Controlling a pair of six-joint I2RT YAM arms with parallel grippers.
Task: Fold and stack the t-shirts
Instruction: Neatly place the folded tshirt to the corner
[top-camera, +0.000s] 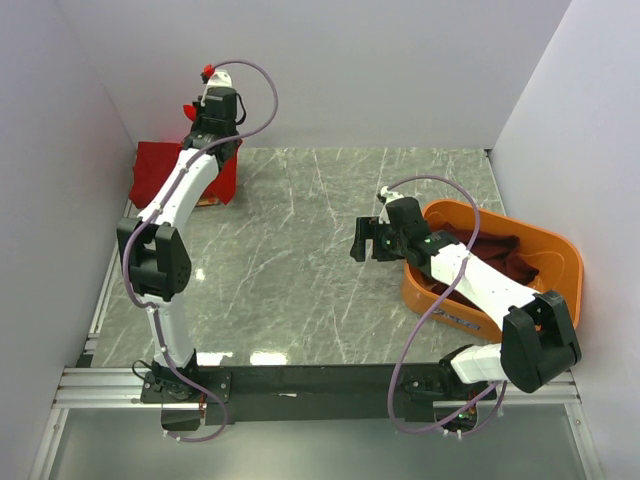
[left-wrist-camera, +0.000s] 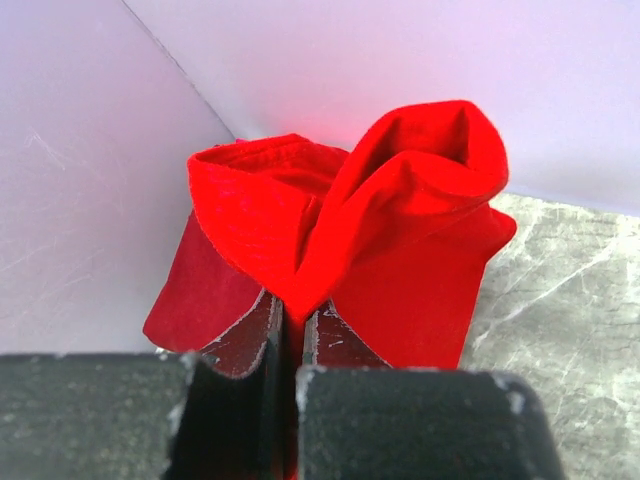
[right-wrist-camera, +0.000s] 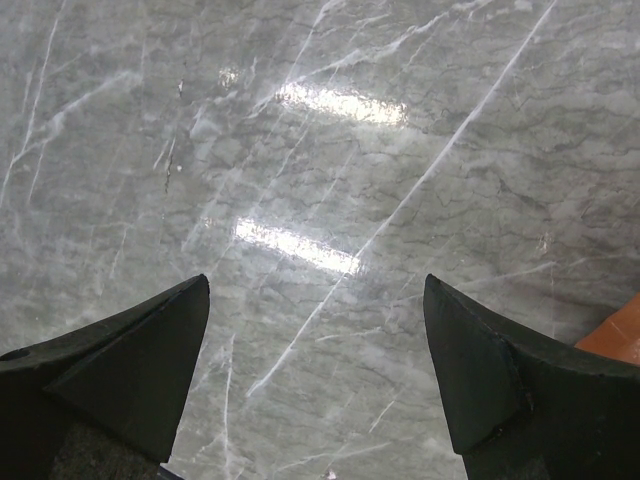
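I will next lower my left gripper, move it to the left in the top view and let go of the fold of the bright red t-shirt over the darker red t-shirt (top-camera: 153, 168) (left-wrist-camera: 190, 295), whose wall side is still uncovered.
In the far left corner, my left gripper (top-camera: 212, 128) is shut on a fold of a bright red t-shirt (left-wrist-camera: 400, 210). The cloth is pinched between the jaws of that left gripper (left-wrist-camera: 293, 312) and bunches up above them. Under it lies a darker red t-shirt (left-wrist-camera: 190, 295), flat on the table (top-camera: 155, 170). My right gripper (top-camera: 360, 240) hovers open over bare marble, just left of the orange tub. Nothing is between the fingers of this right gripper (right-wrist-camera: 315, 300). Dark maroon t-shirts (top-camera: 500, 255) lie crumpled in the tub.
The orange plastic tub (top-camera: 560, 250) stands at the right edge, and its corner (right-wrist-camera: 620, 335) shows in the right wrist view. White walls enclose the grey marble table (top-camera: 300, 250) on the left, back and right. A black rail (top-camera: 320, 380) runs along the near edge.
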